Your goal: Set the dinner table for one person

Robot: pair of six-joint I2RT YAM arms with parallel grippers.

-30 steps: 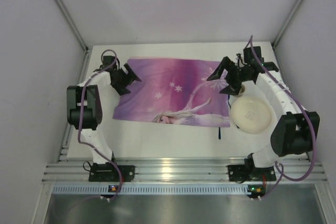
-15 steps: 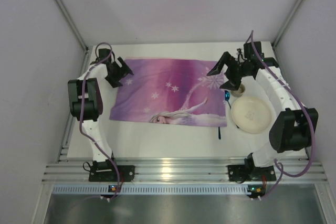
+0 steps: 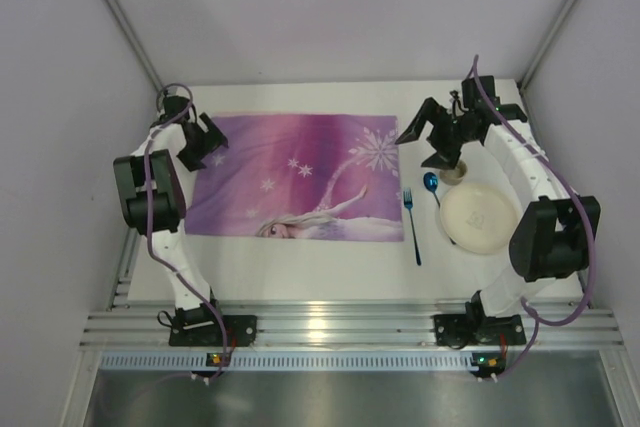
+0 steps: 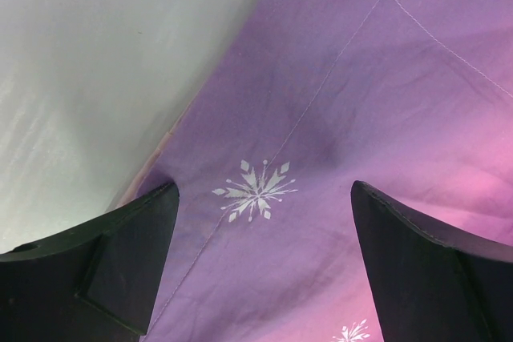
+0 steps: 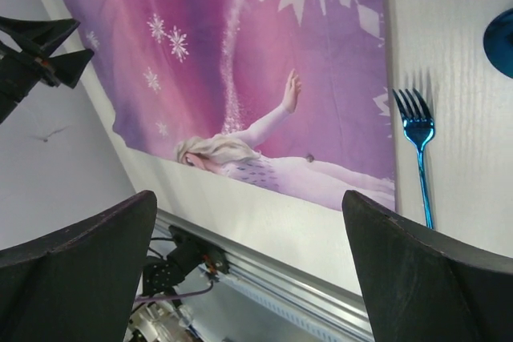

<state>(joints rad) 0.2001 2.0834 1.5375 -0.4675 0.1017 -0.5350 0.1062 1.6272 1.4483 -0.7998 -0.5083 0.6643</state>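
Note:
My right gripper will next move back and down, with its open fingers on both sides of the fork's handle near its tined head (image 3: 412, 219) (image 5: 422, 167), because that part of the handle is bare between the mat and the spoon.
The white dinner table (image 3: 300, 267) carries a purple-pink snowflake placemat (image 3: 290, 177), lying flat left of centre. My left gripper (image 3: 205, 144) is open over the mat's far left corner. In the left wrist view, its fingers (image 4: 120, 262) stand wide apart above the cloth (image 4: 337, 118), with bare table (image 4: 96, 54) beside it. My right gripper (image 3: 420, 145) is open and empty, raised above the mat's far right corner. A blue fork (image 3: 411, 227) lies just right of the mat and also shows in the right wrist view (image 5: 418, 142).
A cream plate (image 3: 478, 217) sits at the right, with a blue spoon (image 3: 431, 184) at its left rim and a small cup (image 3: 455, 173) behind it. Grey walls close in the table at the back and sides. A metal rail runs along the near edge.
The placemat has slid left with my left gripper, uncovering the blue fork and spoon. My right gripper has barely moved.

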